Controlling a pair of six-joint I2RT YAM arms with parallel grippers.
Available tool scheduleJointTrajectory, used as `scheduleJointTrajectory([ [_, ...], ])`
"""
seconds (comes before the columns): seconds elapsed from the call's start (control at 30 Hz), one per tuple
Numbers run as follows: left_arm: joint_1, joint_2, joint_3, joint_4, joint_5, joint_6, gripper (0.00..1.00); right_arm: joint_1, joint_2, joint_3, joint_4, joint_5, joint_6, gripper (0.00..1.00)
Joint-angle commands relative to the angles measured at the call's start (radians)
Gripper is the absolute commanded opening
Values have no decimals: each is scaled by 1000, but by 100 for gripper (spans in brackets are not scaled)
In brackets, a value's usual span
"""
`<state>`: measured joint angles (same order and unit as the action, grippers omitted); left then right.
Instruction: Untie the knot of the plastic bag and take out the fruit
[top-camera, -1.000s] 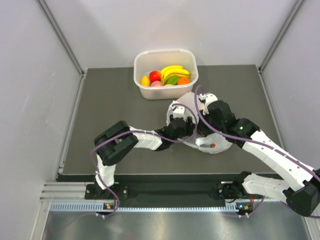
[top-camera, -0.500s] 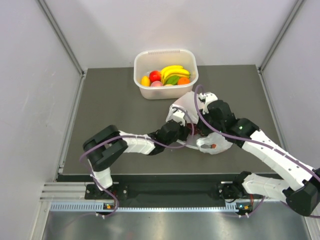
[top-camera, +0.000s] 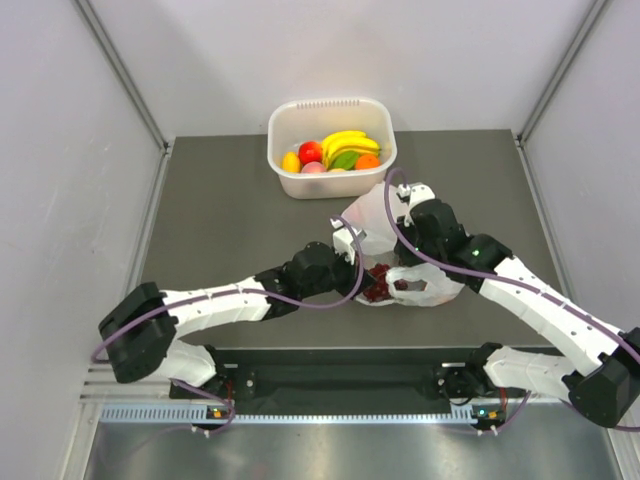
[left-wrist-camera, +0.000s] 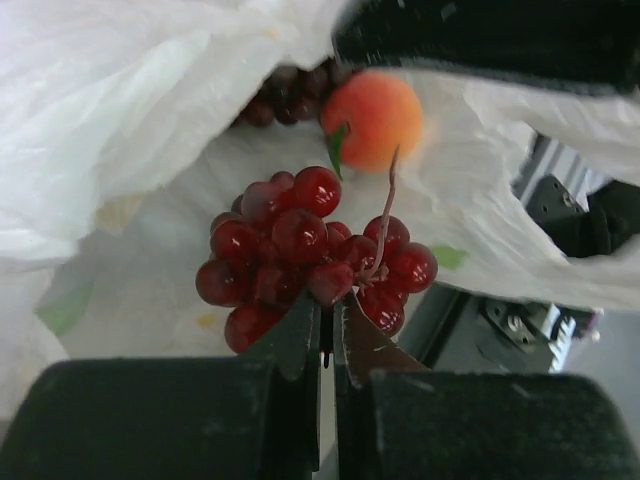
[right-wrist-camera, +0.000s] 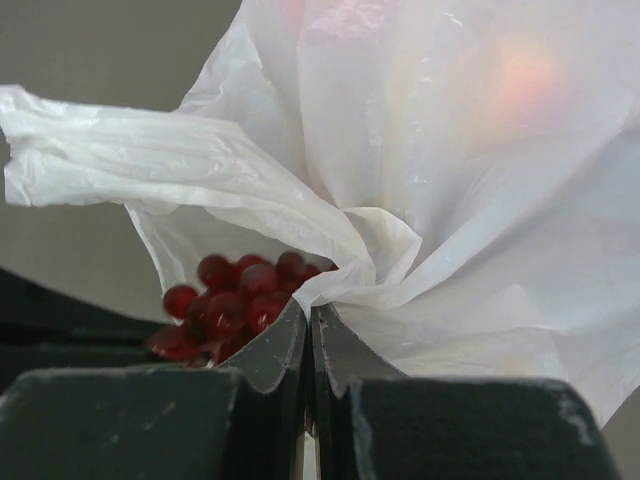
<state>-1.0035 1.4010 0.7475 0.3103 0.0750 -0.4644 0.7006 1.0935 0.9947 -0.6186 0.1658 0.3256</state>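
Observation:
My left gripper lifts the grapes from the bag's opening outward over the white tub next, then lowers them beside the bananas, where fruit is gathered.
The white plastic bag (top-camera: 425, 288) lies open on the dark table, one flap lifted. My right gripper (top-camera: 395, 212) is shut on a gathered fold of the plastic bag (right-wrist-camera: 450, 200), close to its mouth. My left gripper (left-wrist-camera: 328, 305) is shut on a bunch of dark red grapes (left-wrist-camera: 300, 245), gripping it at its near side by the stem. In the top view the grapes (top-camera: 378, 285) sit at the bag's mouth beside the left gripper (top-camera: 357, 272). A pinkish-orange peach (left-wrist-camera: 375, 118) rests deeper inside the bag. The knot is out of view.
A white tub (top-camera: 285, 178) stands at the back of the table with bananas (top-camera: 348, 140) and other fruit in it. Grey walls close in both sides. The right arm's links cross over the bag's right side.
My left gripper has shut on the grape bunch and drawn back toward the near left, bringing the grapes to the bag's mouth. The right gripper has stayed shut on the plastic.

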Motion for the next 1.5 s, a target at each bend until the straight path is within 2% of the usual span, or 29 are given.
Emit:
scheduleJointTrajectory([
  [0.0, -4, -89, 39, -134, 86, 1, 0, 8, 5, 24, 59, 37, 15, 0],
  [0.13, -4, -192, 72, -285, 94, 10, 0, 0, 5, 24, 62, 40, 15, 0],
  [0.27, -4, -299, 98, -295, 19, -5, 0, -4, 5, 22, 65, 37, 9, 0],
  [0.5, 2, -359, 243, -295, -329, 70, 0, -6, 6, 15, 76, 9, 0, 0],
  [0.57, 22, -349, 292, -294, -365, 122, 0, -6, 5, 13, 76, 6, -3, 0],
  [0.67, 80, -297, 409, -297, -411, 202, 0, -6, 2, 12, 74, 3, -7, 0],
  [0.77, 189, -225, 522, -281, -374, 251, 0, -6, 0, 13, 72, 1, -8, 0],
  [1.0, 420, 28, 627, -25, -296, 322, 0, -6, 14, 12, 85, -12, -10, 0],
  [1.23, 618, 335, 684, 248, -228, 231, 0, -6, 35, 13, 114, -38, -16, 0],
  [1.43, 655, 538, 823, 194, -181, 185, 0, -6, 39, -1, 137, -51, -7, 0],
  [1.47, 660, 562, 845, 161, -181, 175, 5, -6, 39, -2, 137, -49, -5, 0],
])
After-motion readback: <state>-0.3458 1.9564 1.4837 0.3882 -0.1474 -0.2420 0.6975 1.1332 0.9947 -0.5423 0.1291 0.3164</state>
